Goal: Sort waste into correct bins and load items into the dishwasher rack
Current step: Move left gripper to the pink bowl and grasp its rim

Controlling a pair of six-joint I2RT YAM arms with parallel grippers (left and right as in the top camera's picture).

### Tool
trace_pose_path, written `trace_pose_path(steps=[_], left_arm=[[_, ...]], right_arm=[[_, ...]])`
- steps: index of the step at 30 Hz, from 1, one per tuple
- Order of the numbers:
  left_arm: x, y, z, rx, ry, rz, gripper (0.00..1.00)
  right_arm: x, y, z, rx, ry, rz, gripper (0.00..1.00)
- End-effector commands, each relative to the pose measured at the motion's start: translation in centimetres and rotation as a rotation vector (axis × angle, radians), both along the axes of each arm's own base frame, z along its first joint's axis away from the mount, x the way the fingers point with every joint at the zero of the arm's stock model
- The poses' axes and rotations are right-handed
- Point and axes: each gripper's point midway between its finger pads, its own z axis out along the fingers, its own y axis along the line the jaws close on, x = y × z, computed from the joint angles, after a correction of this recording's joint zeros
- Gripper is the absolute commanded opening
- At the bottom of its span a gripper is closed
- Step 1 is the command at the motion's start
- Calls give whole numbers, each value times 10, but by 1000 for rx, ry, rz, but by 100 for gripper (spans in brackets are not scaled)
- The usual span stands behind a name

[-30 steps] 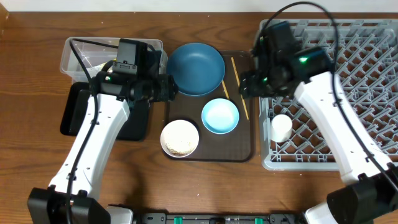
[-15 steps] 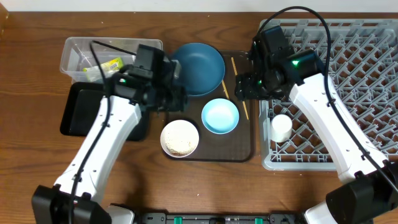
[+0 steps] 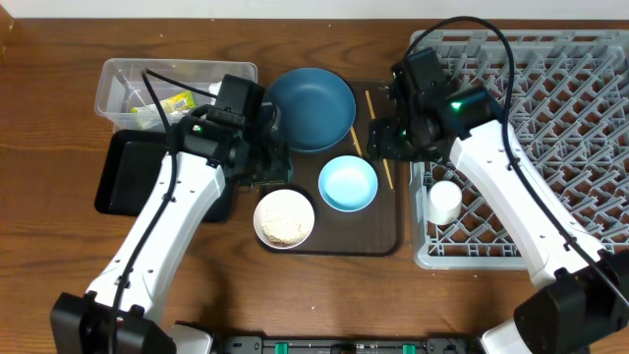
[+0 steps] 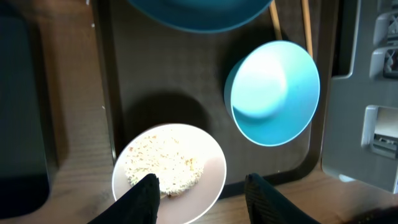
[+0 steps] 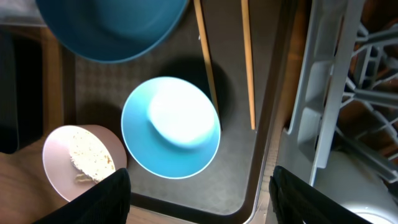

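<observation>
To get onto the pink bowl's rim facing the light blue bowl (image 3: 348,183), where the rim is empty of rice, my left gripper should lower and draw back first.
My left gripper (image 3: 272,165) is open and empty above the pink bowl (image 4: 211,169), which holds the rice (image 4: 163,167). My right gripper (image 3: 385,138) is open and empty over the brown tray's right side, beside two chopsticks (image 5: 247,62). The light blue bowl (image 3: 348,183) and the dark blue plate (image 3: 310,108) sit on that tray. The yellow wrapper (image 3: 175,100) lies in the clear box (image 3: 123,74). The black tray (image 3: 123,177) lies below the box. The white cup (image 3: 444,202) lies in the grey rack (image 3: 560,118). I cannot make out the tissue.
The brown serving tray (image 3: 388,231) lies between the bins and the rack. The rack's left wall (image 5: 326,93) stands close to my right gripper. Bare wooden table runs along the front and far left.
My left arm has moved toward the front and a little right, uncovering the wrapper in the box. My right gripper has shifted a little left, toward the chopsticks.
</observation>
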Motion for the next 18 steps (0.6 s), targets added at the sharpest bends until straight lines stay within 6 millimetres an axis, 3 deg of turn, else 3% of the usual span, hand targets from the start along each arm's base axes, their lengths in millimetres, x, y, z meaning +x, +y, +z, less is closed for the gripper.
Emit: trace_pose_path(steps=[1, 5, 14, 18], left_arm=[[-7, -10, 6, 7, 0, -20, 42], [-25, -26, -4, 33, 46, -19, 41], [-60, -28, -47, 229, 82, 6, 41], [-69, -39, -66, 231, 67, -47, 41]], right_arm=[[0, -3, -6, -23, 10, -34, 69], [5, -9, -6, -37, -7, -51, 71], [11, -23, -6, -44, -8, -71, 73], [11, -23, -6, -43, -9, -71, 73]])
